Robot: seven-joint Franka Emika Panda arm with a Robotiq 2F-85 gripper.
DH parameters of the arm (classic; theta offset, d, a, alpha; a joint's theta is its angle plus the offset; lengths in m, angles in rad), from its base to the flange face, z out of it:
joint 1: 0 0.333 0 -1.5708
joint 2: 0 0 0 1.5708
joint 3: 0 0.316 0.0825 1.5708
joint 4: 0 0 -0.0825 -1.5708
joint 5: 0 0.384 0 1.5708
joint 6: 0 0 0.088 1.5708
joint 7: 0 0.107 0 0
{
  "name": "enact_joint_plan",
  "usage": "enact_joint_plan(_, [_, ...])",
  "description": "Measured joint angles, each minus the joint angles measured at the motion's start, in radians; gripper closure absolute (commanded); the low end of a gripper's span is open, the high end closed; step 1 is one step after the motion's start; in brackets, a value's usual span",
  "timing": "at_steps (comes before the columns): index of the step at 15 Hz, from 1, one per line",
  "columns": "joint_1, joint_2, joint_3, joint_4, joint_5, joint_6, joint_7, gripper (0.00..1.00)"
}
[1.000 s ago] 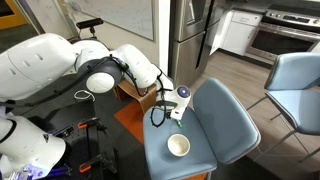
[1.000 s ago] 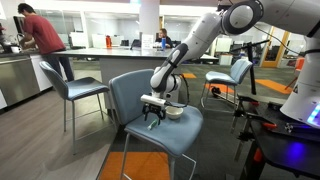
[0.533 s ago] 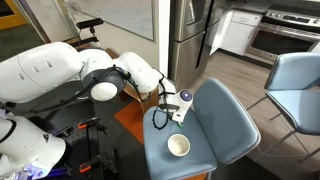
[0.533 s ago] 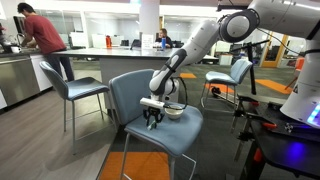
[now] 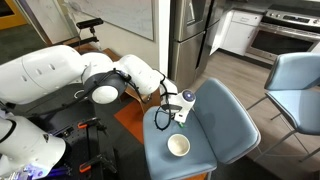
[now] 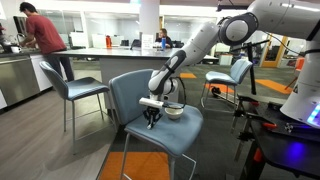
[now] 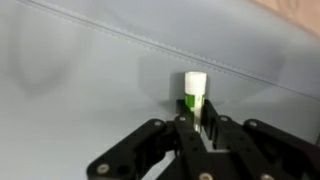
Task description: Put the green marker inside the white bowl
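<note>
I will next lift and move my gripper over the bowl's opening (image 5: pixel 179 145) to release the marker, as the white bowl stands beside my gripper, its rim above the seat.
In the wrist view the green marker (image 7: pixel 194 92), green with a white cap end, lies on the blue-grey chair seat (image 7: pixel 80 80). My gripper (image 7: pixel 197 118) is shut on it, its black fingers pressed against both sides. In both exterior views the gripper (image 5: pixel 170 119) (image 6: pixel 152 118) reaches down to the seat (image 5: pixel 220 125) (image 6: pixel 165 138) of the blue chair. The white bowl (image 5: pixel 178 146) (image 6: pixel 175 111) rests on the same seat a short way from the gripper. In the first exterior view, a small green piece of the marker shows just below the gripper.
The chair's backrest (image 6: pixel 128 92) rises beside the gripper. Another blue chair (image 5: pixel 295 85) stands nearby, and two more (image 6: pixel 80 92) (image 6: pixel 232 75) show in an exterior view. A person (image 6: pixel 45 40) stands at a counter. A fridge (image 5: pixel 190 35) is behind.
The jaws have gone from open to shut on the green marker. The wrist has sunk slightly toward the seat. The bowl has not moved.
</note>
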Motion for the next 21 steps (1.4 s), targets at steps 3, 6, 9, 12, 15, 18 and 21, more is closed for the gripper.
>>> enact_joint_plan(3, [0.0,-0.02,0.001,0.004,0.0,-0.003,0.0,0.95])
enact_joint_plan(6, [-0.005,-0.078,-0.003,-0.031,0.001,-0.008,0.0,0.95])
enact_joint_plan(9, [-0.032,-0.158,-0.01,-0.118,0.01,-0.009,0.0,0.95])
enact_joint_plan(12, [-0.081,-0.237,-0.017,-0.226,0.023,-0.007,-0.007,0.95])
enact_joint_plan(15, [-0.133,-0.299,-0.028,-0.319,0.034,-0.006,-0.015,0.95])
enact_joint_plan(18, [-0.169,-0.33,-0.036,-0.379,0.038,-0.006,-0.015,0.95])
enact_joint_plan(21, [-0.171,-0.332,-0.062,-0.409,0.038,-0.006,-0.014,0.95])
